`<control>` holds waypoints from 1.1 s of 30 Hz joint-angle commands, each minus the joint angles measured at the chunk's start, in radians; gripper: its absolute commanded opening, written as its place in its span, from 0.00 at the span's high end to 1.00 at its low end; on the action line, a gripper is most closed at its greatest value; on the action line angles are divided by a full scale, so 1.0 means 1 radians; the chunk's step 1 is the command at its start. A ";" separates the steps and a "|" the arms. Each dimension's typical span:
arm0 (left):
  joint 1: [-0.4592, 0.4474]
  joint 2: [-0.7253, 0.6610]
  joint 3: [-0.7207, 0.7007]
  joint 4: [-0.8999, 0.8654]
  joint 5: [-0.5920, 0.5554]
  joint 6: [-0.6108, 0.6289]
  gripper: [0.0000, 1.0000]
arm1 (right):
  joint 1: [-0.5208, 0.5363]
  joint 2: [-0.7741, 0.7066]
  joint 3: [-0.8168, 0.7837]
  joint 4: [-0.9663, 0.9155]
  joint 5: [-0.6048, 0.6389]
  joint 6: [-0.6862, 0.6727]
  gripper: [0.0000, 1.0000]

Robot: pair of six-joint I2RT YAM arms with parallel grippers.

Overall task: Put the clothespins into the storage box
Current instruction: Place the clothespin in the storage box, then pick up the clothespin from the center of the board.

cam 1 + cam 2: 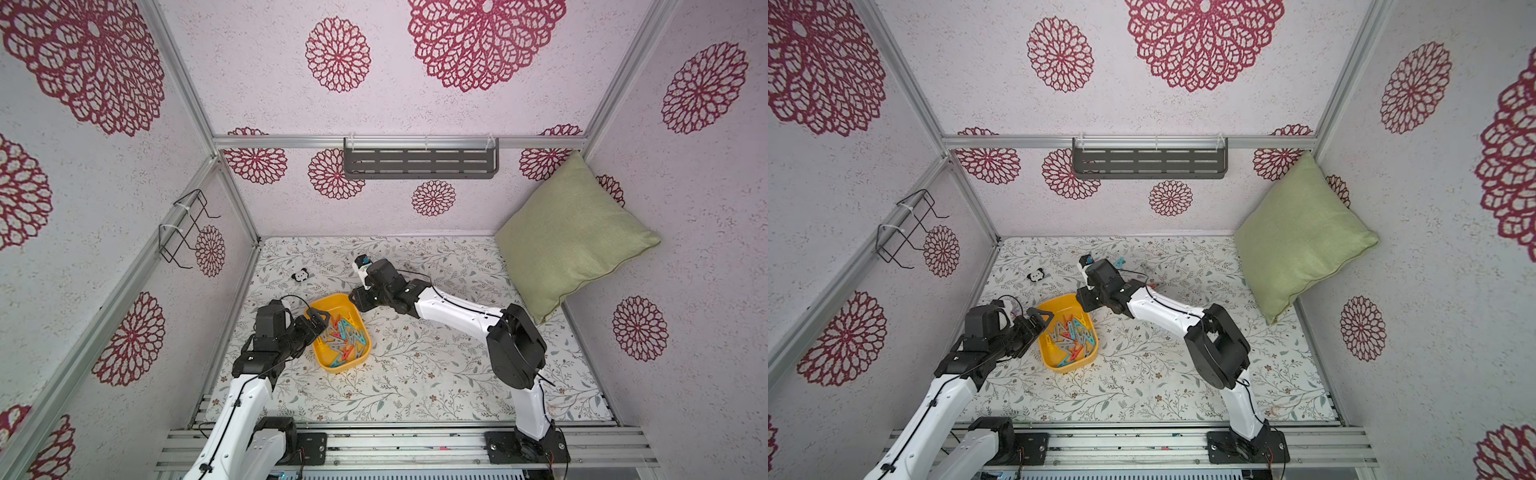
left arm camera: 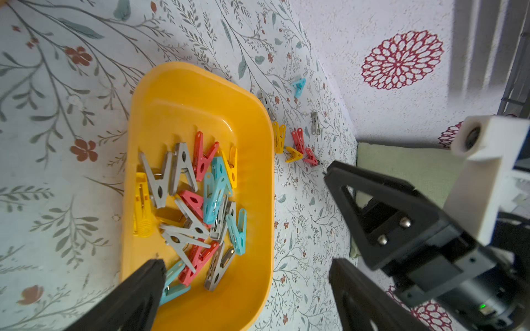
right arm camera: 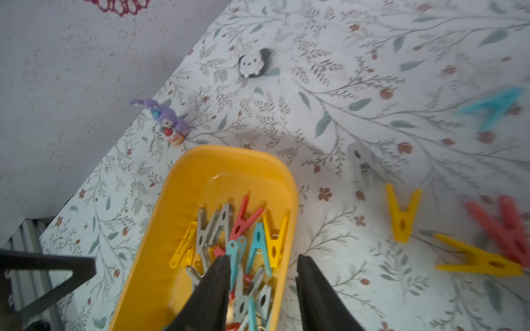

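Note:
The yellow clothespin nearer the box [image 3: 402, 217] lies clear of the red ones, so I need to move my right gripper outward and down from the box's rim onto it.
The yellow storage box [image 1: 356, 316] [image 1: 1059, 360] [image 2: 183, 94] [image 3: 218, 163] stands on the floral table and holds a heap of several clothespins [image 1: 343, 334] [image 2: 198, 200] [image 3: 246, 229] in grey, red, teal and yellow. Several more clothespins [image 2: 298, 140] [image 3: 401, 212] lie loose on the table beyond the box, partly hidden under my right arm in both top views. My right gripper [image 3: 262, 260] [image 1: 358, 300] hangs open over the box's far rim, with nothing between its fingers. My left gripper [image 2: 246, 263] [image 1: 318, 323] is wide open and empty, straddling the box's near-left rim.
A panda toy [image 1: 300, 275] [image 3: 253, 66] and a purple figure [image 3: 169, 117] lie behind the box near the left wall. A green pillow [image 1: 569, 237] leans in the back right corner. A dark slotted shelf [image 1: 419, 160] and a wire rack [image 1: 183, 226] hang on the walls.

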 commanded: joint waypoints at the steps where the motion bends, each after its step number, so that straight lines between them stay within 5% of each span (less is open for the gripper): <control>1: -0.060 0.039 0.033 0.067 -0.032 -0.018 0.03 | -0.071 -0.024 0.030 -0.033 0.075 -0.009 0.60; 16: -0.217 0.186 0.077 0.174 -0.090 -0.055 0.03 | -0.170 0.323 0.371 -0.214 0.089 -0.048 0.66; 28: -0.228 0.198 0.057 0.191 -0.098 -0.057 0.03 | -0.169 0.500 0.545 -0.294 0.091 -0.048 0.66; 33: -0.228 0.198 0.050 0.194 -0.098 -0.058 0.03 | -0.169 0.521 0.555 -0.306 0.095 -0.045 0.75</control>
